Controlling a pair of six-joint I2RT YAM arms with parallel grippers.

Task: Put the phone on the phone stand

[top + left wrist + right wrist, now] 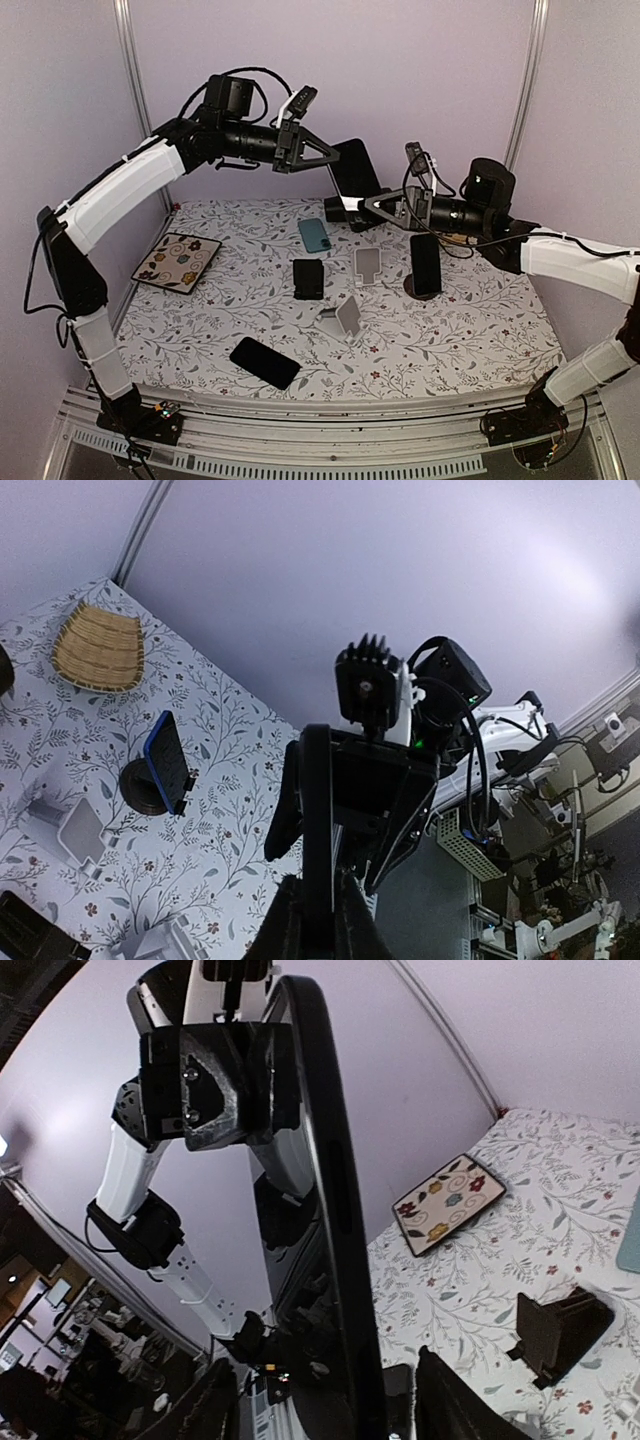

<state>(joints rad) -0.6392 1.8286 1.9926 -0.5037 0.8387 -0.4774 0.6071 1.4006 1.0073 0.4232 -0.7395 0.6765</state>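
I will next use my left gripper to bring the phone down onto the white stand beside the round stand and let go there, since the white stand is still empty.
A black phone (352, 170) hangs in the air near the back wall, between both grippers. My left gripper (335, 152) is shut on its upper end; the left wrist view shows the phone (318, 810) edge-on, pinched between the fingers (283, 925). My right gripper (362, 205) is at the phone's lower end, open. In the right wrist view the phone (320, 1160) stands between the spread fingers (450, 1400) with a gap on the right side. On the table stand a black stand (308, 278), a white stand (367, 265) and a grey-white stand (345, 318).
A teal phone (314, 234) and another black phone (264, 362) lie on the floral tablecloth. A dark phone (425, 265) sits on a round stand at right. A floral tray (178, 260) lies at left. A woven basket (98, 648) shows in the left wrist view.
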